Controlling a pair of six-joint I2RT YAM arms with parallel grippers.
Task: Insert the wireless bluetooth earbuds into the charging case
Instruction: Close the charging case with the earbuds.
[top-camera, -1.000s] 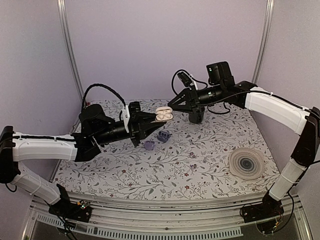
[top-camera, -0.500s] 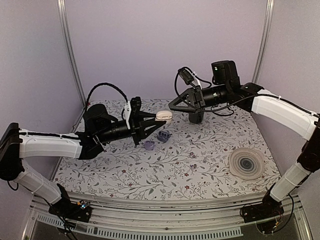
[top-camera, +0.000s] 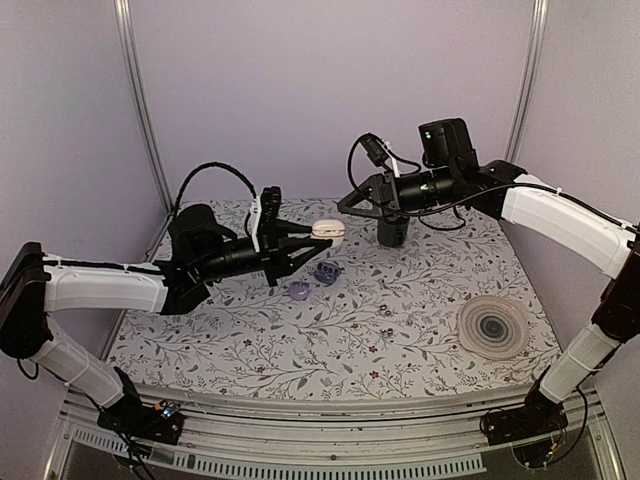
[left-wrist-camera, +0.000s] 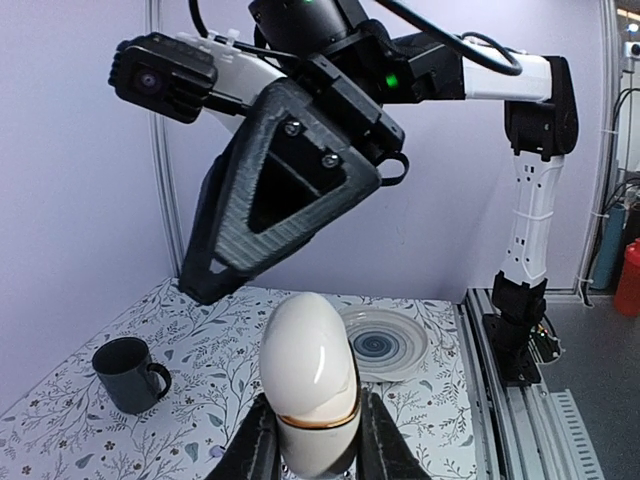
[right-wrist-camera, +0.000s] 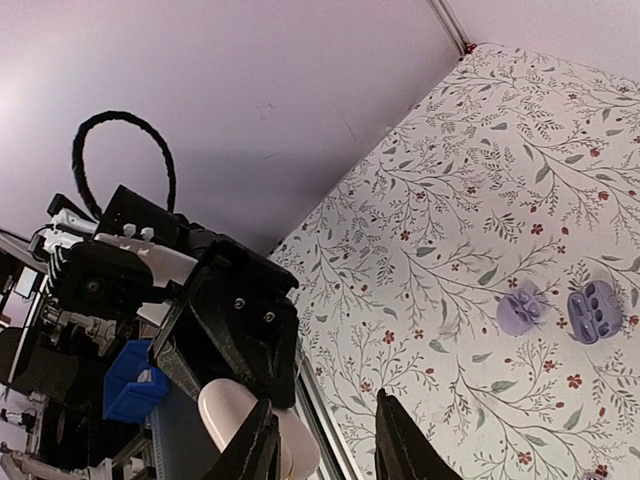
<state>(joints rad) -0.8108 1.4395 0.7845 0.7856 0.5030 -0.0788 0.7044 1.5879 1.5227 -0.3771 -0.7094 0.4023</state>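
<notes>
The case (top-camera: 328, 229) hangs in air, so my left gripper should go down and left in the top view to the cloth beside the lilac piece.
The charging case (top-camera: 328, 229) is a glossy cream-white oval clamshell with a thin gold seam, and its lid is down. My left gripper (top-camera: 318, 236) is shut on its lower half and holds it in the air above the table's far part. In the left wrist view the case (left-wrist-camera: 308, 370) stands upright between my fingers (left-wrist-camera: 258, 445). My right gripper (top-camera: 345, 206) is open and empty, just above and right of the case. It also shows as a black triangular finger (left-wrist-camera: 270, 190) over the case. No earbud shows.
Two small pieces, one lilac (top-camera: 298, 290) and one blue-violet (top-camera: 327, 271), lie on the floral cloth under the case. A dark mug (top-camera: 391, 232) stands at the back. A spiral-patterned plate (top-camera: 492, 327) lies at the right front.
The case's lid was open a second ago and is now shut. My right gripper has drawn slightly up and away from it. My left arm has shifted the case slightly.
</notes>
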